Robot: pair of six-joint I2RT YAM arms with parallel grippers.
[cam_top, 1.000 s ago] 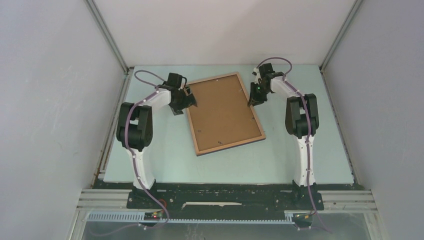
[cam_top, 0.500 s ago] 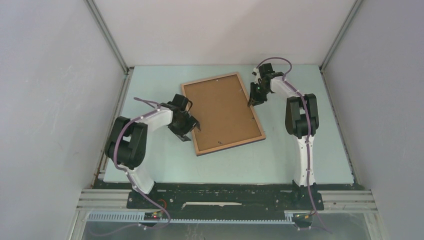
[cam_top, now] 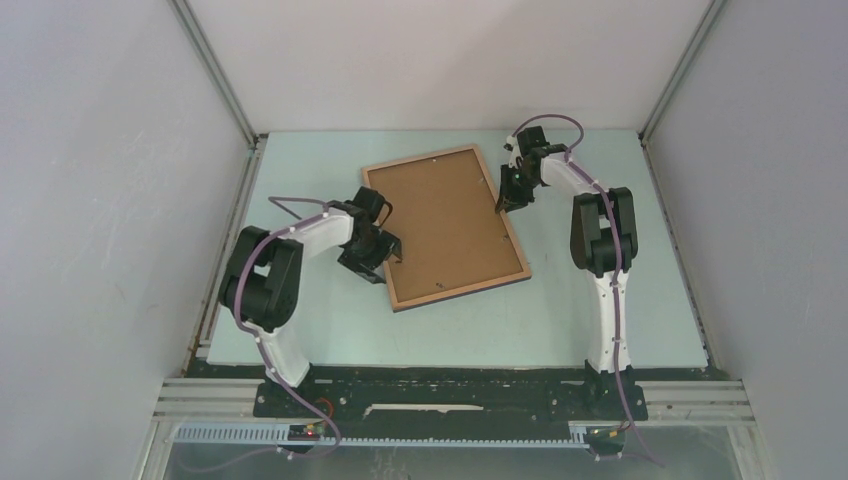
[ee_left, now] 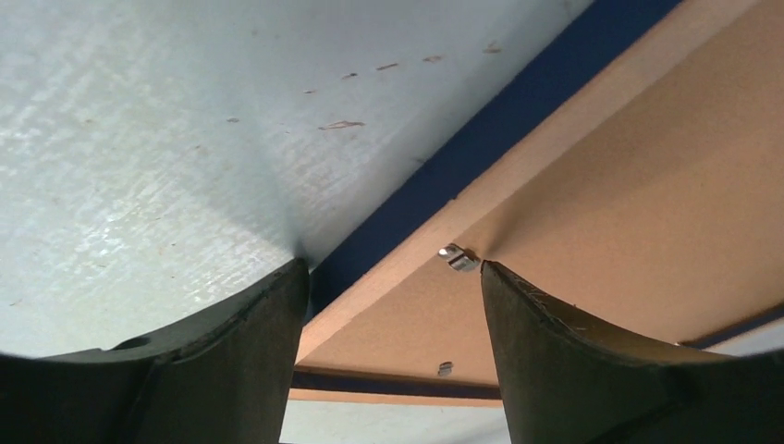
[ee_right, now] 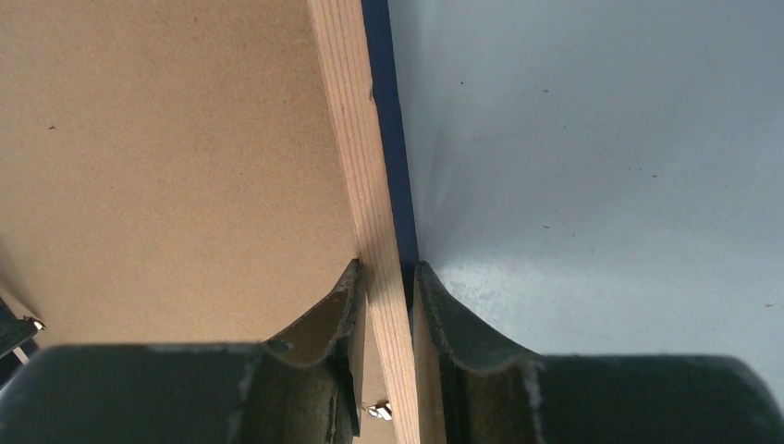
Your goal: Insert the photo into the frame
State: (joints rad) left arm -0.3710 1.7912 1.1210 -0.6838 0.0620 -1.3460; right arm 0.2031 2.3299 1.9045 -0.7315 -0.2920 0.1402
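Note:
My right gripper will draw the held rim of the frame (cam_top: 445, 225) back toward where its near corner (cam_top: 525, 274) sits, swinging it clockwise, since it lies turned anticlockwise, then release.
The frame (cam_top: 445, 225) lies back side up on the table, its brown board showing, turned a little anticlockwise. My right gripper (cam_top: 506, 204) is shut on the wooden rim (ee_right: 351, 111) of its right edge, about halfway along; the right wrist view shows the gripper (ee_right: 388, 268) with one finger on each side of the rim. My left gripper (cam_top: 391, 250) is open at the frame's left edge, towards the near corner. In the left wrist view the gripper (ee_left: 393, 268) straddles that edge by a small metal tab (ee_left: 456, 257). The photo's picture is hidden; only a dark blue strip (ee_left: 499, 129) shows under the rim.
The pale green table (cam_top: 300, 180) is boxed in by grey walls on the left, back and right, with aluminium posts at the far corners. The arm bases stand on a black rail (cam_top: 450, 385) at the near edge.
My left arm has swung from the frame's far left corner down along its left edge to the near part. The right gripper and the frame have stayed put.

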